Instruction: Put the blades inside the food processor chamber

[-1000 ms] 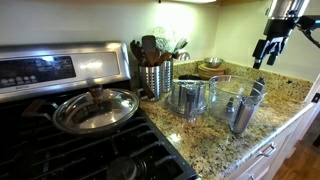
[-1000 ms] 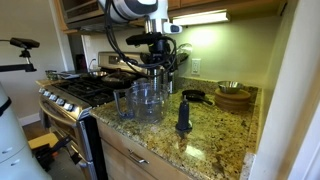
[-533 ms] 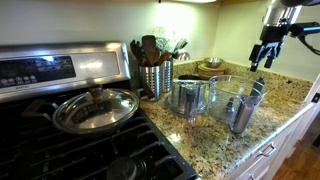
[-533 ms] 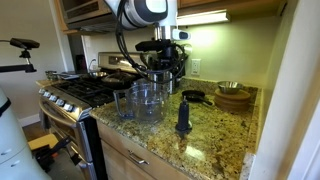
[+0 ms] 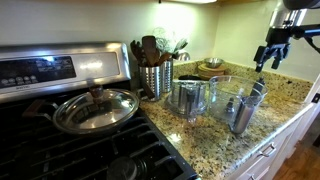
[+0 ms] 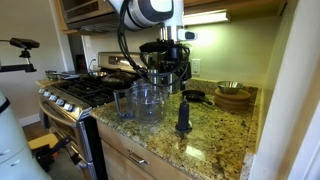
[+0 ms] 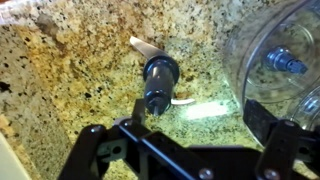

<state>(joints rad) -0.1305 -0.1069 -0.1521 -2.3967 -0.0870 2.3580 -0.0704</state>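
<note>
I will next move my gripper down and to the left in the wrist view, with its open fingers on both sides of the blades' dark round top.
The blades are a slim dark shaft standing upright on the granite counter, just beside the food processor chamber. From above in the wrist view the blades show a dark round top with pale blades at the sides. The chamber is a wide clear bowl with a grey spindle inside; it also shows in an exterior view. My gripper is open and empty, hovering well above the counter between the blades and the chamber. It shows in both exterior views.
A narrower clear-grey container stands next to the chamber. A steel utensil holder is behind it. A lidded pan sits on the stove. Wooden bowls and a small dark pan are at the counter's back.
My gripper has shifted sideways over the counter, away from the stove side and toward the spot above the blades. Nothing on the counter has moved.
</note>
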